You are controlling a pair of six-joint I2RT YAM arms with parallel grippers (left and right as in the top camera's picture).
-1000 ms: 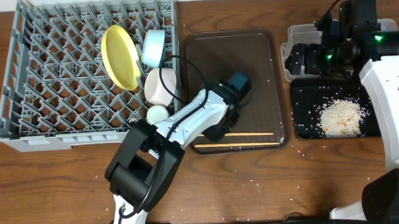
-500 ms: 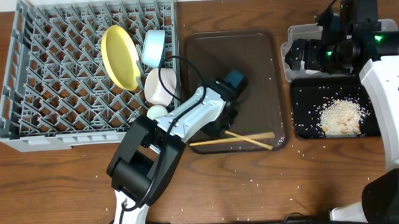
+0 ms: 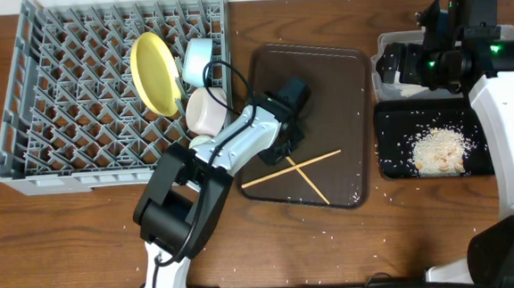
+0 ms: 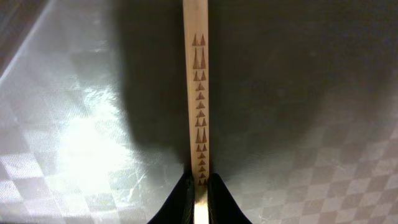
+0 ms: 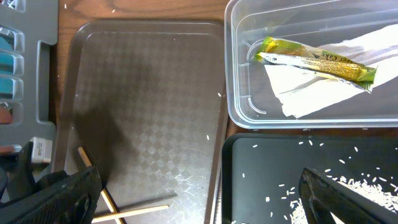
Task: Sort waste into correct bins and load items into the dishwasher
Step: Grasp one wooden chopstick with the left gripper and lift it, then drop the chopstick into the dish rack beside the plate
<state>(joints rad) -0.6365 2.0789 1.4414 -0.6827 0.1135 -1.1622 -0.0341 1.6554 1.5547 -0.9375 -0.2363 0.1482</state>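
The rack holds the dishes, so my left gripper should next rise off the brown tray (image 3: pixel 324 77) and carry the chopstick over the gap between yellow plate and bowls.
My left gripper (image 3: pixel 284 153) is low over the brown tray (image 3: pixel 324 77) and shut on the end of one wooden chopstick (image 4: pixel 199 93). That chopstick (image 3: pixel 308 181) crosses the second chopstick (image 3: pixel 316 161), which lies on the tray. The grey dish rack (image 3: pixel 58 102) holds the yellow plate (image 3: pixel 152 72), light blue bowl (image 3: pixel 198 61), white bowl (image 3: pixel 206 110) and small white cup (image 3: pixel 201 140). My right gripper (image 3: pixel 395 68) is wide open and empty (image 5: pixel 205 199). The clear tub (image 5: pixel 239 115) holds the wrapper (image 5: pixel 317 59) and napkin (image 5: pixel 305 93). Rice (image 3: pixel 438 149) lies in the black tray (image 3: pixel 392 167).
The brown tray sits askew between the rack and the bins, its right edge close to the black tray (image 5: pixel 261 180). Loose rice grains are scattered on the wooden table (image 3: pixel 405 233) around the tray. Cables run above the rack's right edge and behind the right arm.
The chopsticks went from parallel to crossed as my left gripper moved up the tray with one. The brown tray turned and slid right. The right arm shifted slightly right.
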